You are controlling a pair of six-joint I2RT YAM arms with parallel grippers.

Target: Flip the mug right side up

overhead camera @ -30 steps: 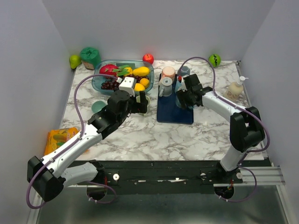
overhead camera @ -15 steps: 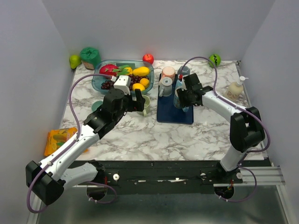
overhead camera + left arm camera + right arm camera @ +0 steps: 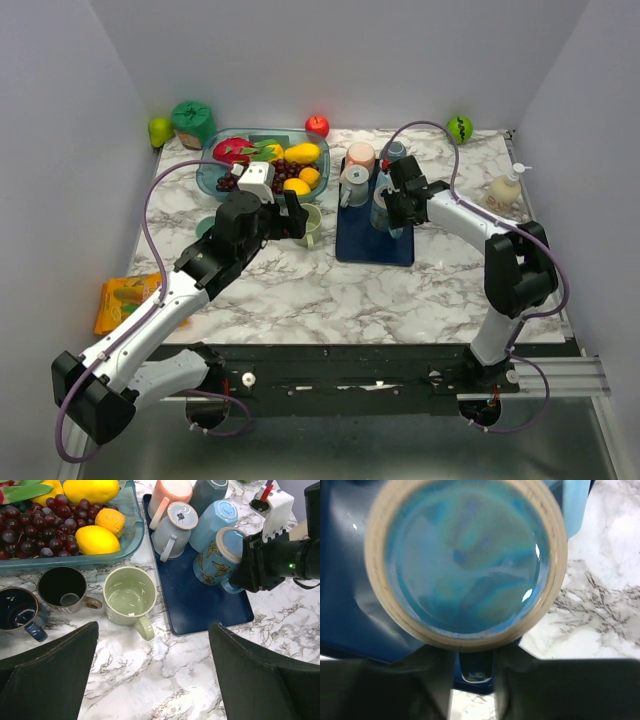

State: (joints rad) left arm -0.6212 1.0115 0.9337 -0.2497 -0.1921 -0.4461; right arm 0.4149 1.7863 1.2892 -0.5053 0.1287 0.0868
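Note:
My left gripper goes up and turns across toward the mug handle's uncovered lower end (image 3: pixel 396 232) (image 3: pixel 231 587) next. That end lies to its right in the top view.
A blue butterfly mug (image 3: pixel 215 560) stands upside down on the navy mat (image 3: pixel 200 610), its pale-rimmed base (image 3: pixel 465 555) filling the right wrist view. My right gripper (image 3: pixel 473 680) has closed from the right side onto the mug's handle, which sits in the narrow gap between the two fingers. From above, the mug (image 3: pixel 384 212) is at the mat's right half with the right gripper (image 3: pixel 397 208) against it. My left gripper (image 3: pixel 154 630) hangs open above bare marble, just short of an upright green mug (image 3: pixel 129 596), and holds nothing.
Several upside-down mugs (image 3: pixel 172 522) crowd the back of the mat. A brown mug (image 3: pixel 62 587) and a dark blue mug (image 3: pixel 17 612) stand upright left of the green one. Behind them is a fruit tray (image 3: pixel 131 540). A soap bottle (image 3: pixel 505 190) stands far right and a snack bag (image 3: pixel 130 297) lies at the left edge.
My right gripper's fingers have narrowed onto the blue mug's handle. The left arm has drawn back and to the left, away from the green mug, with its jaws still wide.

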